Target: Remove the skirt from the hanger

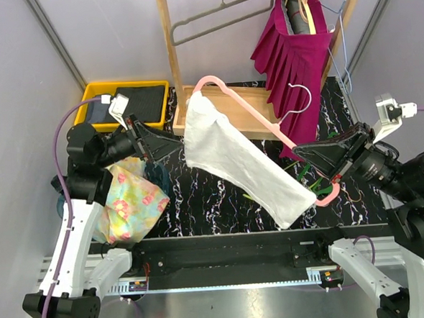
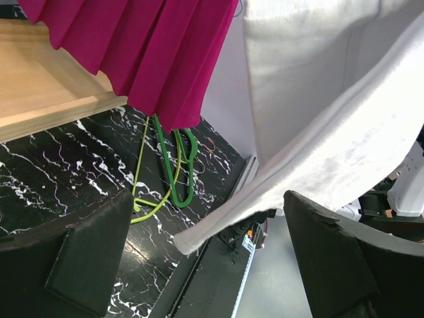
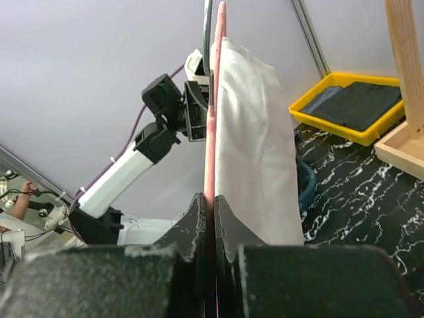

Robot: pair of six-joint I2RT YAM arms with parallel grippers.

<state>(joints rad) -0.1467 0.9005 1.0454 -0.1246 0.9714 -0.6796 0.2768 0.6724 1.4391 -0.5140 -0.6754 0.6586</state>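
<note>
My left gripper moves toward the white cloth's upper end [image 1: 190, 139] [image 2: 228, 213] with a slight turn next, since the cloth still hangs beyond the gap of its fingers.
A white skirt [image 1: 234, 161] hangs slanted on a pink hanger [image 1: 256, 120] above the middle of the table. My right gripper [image 1: 303, 152] is shut on the hanger's lower right part. In the right wrist view the pads [image 3: 199, 212] pinch the pink bar [image 3: 213, 119], with the skirt [image 3: 255, 132] just to its right. My left gripper [image 1: 178, 141] is open beside the skirt's upper left end. In the left wrist view the skirt [image 2: 318, 132] spreads beyond the gap of the open gripper [image 2: 212, 258], touching neither finger.
A magenta pleated skirt [image 1: 292, 60] and a grey hanger [image 1: 210, 18] hang on the wooden rack [image 1: 168, 53] at the back. A yellow tray [image 1: 93, 90] holds dark cloth at back left. A floral cloth [image 1: 131, 196] lies at left. Green hangers [image 2: 179, 172] lie on the black tabletop.
</note>
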